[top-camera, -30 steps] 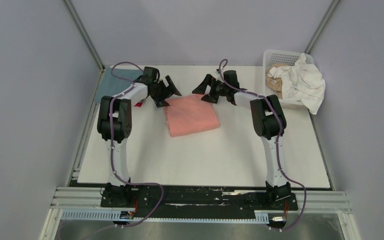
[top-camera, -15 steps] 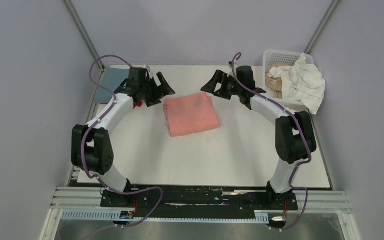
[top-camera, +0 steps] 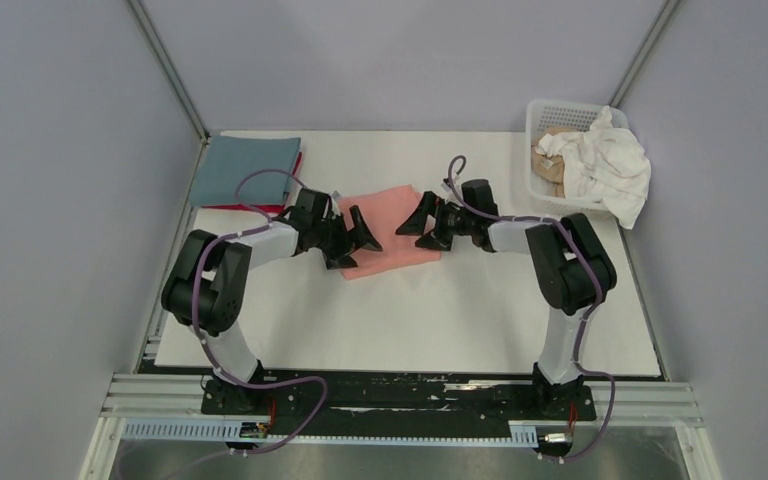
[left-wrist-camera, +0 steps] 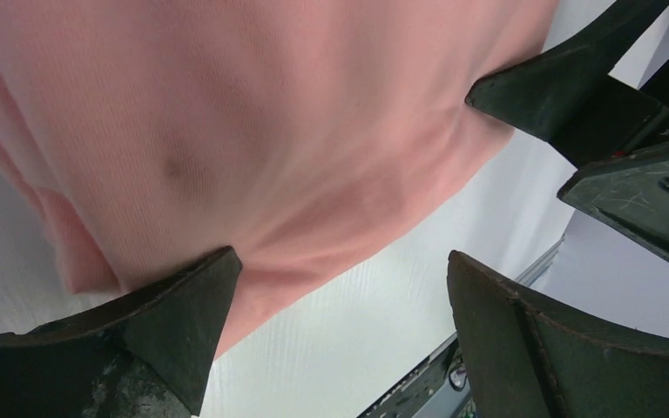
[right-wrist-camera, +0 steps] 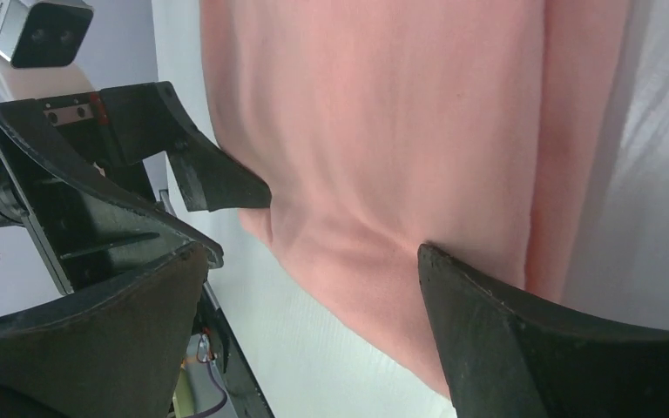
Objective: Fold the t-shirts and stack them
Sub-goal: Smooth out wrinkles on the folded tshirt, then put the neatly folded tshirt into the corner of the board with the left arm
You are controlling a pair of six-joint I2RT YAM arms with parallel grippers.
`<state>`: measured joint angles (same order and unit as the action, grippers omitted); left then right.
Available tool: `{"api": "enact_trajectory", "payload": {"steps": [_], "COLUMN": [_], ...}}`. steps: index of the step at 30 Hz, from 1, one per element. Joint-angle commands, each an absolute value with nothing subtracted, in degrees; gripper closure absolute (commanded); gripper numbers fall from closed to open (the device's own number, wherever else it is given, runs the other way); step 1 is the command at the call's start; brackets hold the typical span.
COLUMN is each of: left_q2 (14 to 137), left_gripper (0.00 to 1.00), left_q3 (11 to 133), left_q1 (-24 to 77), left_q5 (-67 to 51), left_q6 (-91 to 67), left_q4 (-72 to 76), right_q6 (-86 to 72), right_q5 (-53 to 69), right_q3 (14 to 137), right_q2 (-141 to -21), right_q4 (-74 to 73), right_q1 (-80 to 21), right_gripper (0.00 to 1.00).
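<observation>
The pink t-shirt's folded layers end on the side (left-wrist-camera: 37,193) toward the grey-blue t-shirt, so I will next lift my left gripper, then lower it astride that side.
The salmon pink t-shirt (top-camera: 385,235) lies folded flat at mid-table. My left gripper (top-camera: 352,240) is open and low at its near-left corner. In the left wrist view the gripper (left-wrist-camera: 340,287) has one fingertip (left-wrist-camera: 200,296) against the pink t-shirt (left-wrist-camera: 270,131) and the other over bare table. My right gripper (top-camera: 415,222) is open at the shirt's right side. In the right wrist view the gripper (right-wrist-camera: 312,252) has one fingertip (right-wrist-camera: 453,279) on the pink t-shirt (right-wrist-camera: 383,131). A folded grey-blue t-shirt (top-camera: 245,170) lies on a red t-shirt (top-camera: 260,207) at the far left.
A white lattice basket (top-camera: 545,115) stands at the far right; a crumpled white t-shirt (top-camera: 610,165) hangs over its side and a tan t-shirt (top-camera: 552,170) lies inside. The left gripper (right-wrist-camera: 139,165) shows in the right wrist view, close opposite.
Both grippers have come from the shirt's far side toward me and down to the pink shirt's near part, facing each other. The shirt's near edge has shifted slightly toward me.
</observation>
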<state>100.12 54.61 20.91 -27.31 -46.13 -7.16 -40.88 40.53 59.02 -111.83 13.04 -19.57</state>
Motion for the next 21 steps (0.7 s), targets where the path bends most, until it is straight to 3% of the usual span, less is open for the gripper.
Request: {"api": "enact_trajectory", "payload": {"steps": [1,9,12,21], "left_q2": [98.23,85.19,79.68,96.54], "left_gripper": [0.00,0.00,0.00,0.00], "left_q3": [49.87,49.01,49.37,63.45], "left_q1": [20.05,19.90,19.88,16.04], "left_q5": [-21.72,-15.87,-7.18,-3.88], "left_q6": [-44.49,-41.35,-42.40,-41.20], "left_q4": [-7.15,-12.44,-13.58,-21.90], "right_q6": [-37.50,-29.74,-28.57,-27.47], "right_q5": [33.09,25.62,18.70,1.39], "right_q3": [53.69,51.88,49.97,46.50], "right_q2": [-109.80,-92.19,-85.25,-73.65], "right_q4": [9.56,1.16,-2.18,-9.84], "right_q1": [-17.46,-16.74,-16.42,-15.28], "right_gripper": [0.00,0.00,0.00,0.00]}}
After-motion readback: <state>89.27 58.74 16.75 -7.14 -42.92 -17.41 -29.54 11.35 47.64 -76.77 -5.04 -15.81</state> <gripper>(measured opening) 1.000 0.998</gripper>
